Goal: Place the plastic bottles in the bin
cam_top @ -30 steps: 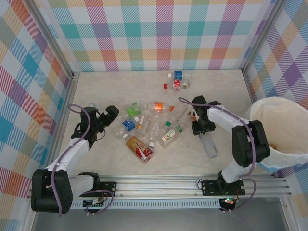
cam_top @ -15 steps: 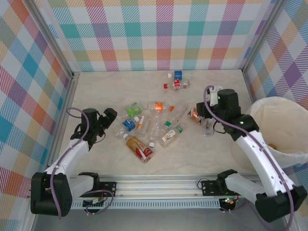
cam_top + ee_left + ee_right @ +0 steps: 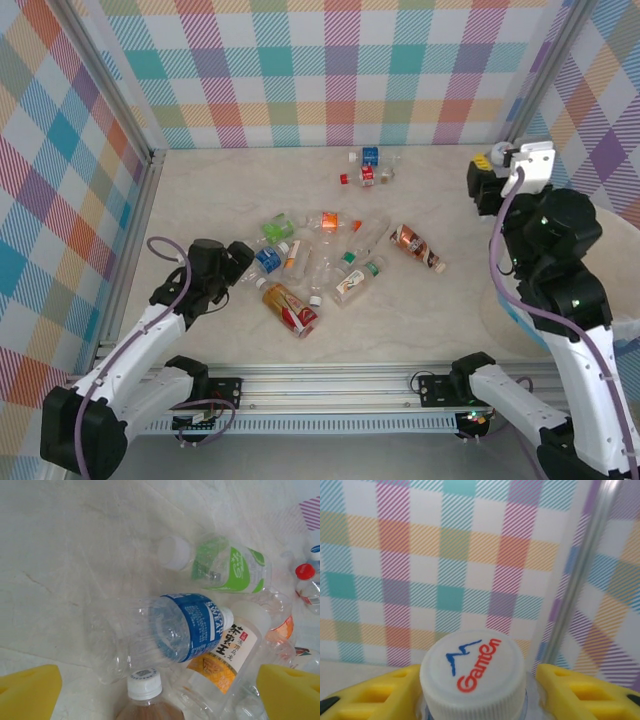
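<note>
The clear bottle still hangs outside the bin's rim, so I need to swing my right gripper sideways with a turn next, over the bin's opening point(image 3: 621, 258), to release the bottle.
Several plastic bottles lie in a loose heap mid-table, among them a blue-labelled one point(image 3: 267, 260) and a brown one with a white cap point(image 3: 290, 308). My left gripper point(image 3: 237, 262) stands open just left of the heap. Between its yellow pads point(image 3: 27, 692) lie the blue-labelled bottle point(image 3: 185, 625), the brown bottle's white cap point(image 3: 144, 685) and an orange-labelled bottle point(image 3: 225, 655). My right gripper point(image 3: 484, 178) is raised at the back right, shut on a clear bottle whose white "Ganten" cap point(image 3: 472, 675) sits between its fingers point(image 3: 390, 692). The bin point(image 3: 500, 318) stands at the right, mostly hidden by the right arm.
A brown bottle point(image 3: 418, 247) lies alone right of the heap. Two small bottles point(image 3: 370, 165) rest near the back wall. A green-labelled bottle point(image 3: 225, 565) lies beyond the blue one. Checked walls and metal posts close in the table on three sides.
My right arm has lifted a clear bottle off the table and swung it up to the back right. My left gripper has moved closer to the blue-labelled bottle.
</note>
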`<state>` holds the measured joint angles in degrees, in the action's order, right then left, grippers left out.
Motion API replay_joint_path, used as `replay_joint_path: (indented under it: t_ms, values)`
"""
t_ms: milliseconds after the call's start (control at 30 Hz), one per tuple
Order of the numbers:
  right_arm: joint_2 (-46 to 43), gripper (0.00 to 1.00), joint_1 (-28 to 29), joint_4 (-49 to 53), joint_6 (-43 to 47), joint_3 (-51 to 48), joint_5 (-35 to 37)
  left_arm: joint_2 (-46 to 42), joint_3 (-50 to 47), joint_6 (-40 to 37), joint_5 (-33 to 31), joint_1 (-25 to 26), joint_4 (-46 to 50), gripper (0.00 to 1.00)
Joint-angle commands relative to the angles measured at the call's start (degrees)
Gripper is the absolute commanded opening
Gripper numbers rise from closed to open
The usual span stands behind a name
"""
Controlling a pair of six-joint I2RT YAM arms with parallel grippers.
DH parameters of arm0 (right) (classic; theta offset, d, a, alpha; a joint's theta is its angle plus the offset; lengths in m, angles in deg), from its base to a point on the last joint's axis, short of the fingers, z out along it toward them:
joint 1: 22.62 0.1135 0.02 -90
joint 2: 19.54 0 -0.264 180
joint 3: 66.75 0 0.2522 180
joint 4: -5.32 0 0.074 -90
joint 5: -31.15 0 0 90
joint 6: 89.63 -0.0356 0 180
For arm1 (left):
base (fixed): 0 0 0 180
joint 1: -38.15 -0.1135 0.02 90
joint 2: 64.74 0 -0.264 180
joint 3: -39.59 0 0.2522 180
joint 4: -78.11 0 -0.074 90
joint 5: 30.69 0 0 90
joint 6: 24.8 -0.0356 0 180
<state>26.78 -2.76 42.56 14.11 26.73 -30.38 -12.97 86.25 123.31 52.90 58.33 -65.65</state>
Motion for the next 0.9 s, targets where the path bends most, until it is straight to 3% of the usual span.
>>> replay_joint_path:
  t_ms: [0, 233, 367, 567, 867]
  values:
    - [-1.34, 0.34, 0.18, -7.35, 11.25, 1.46, 14.82, -1.18, 0.32, 4.46, -3.31, 2.96, 4.49, 1.00]
    - [-2.54, 0.36, -1.71, -8.45, 15.20, -0.86, 24.37, -0.31, 0.18, 8.35, -3.63, 8.48, 4.69, 1.00]
    - [-2.38, 0.36, -7.03, -7.20, 13.21, -4.57, 26.30, -0.29, 0.06, 8.85, -3.07, 10.28, 3.77, 1.00]
    - [-0.57, 0.37, -16.38, 0.95, 2.84, -8.31, 24.76, 0.21, -1.30, 10.30, -0.99, 11.52, 2.23, 1.00]
    - [4.33, 0.42, -33.69, 15.34, -12.79, -10.08, 12.50, -0.75, -3.35, 12.88, -1.35, 13.28, 4.06, 1.00]
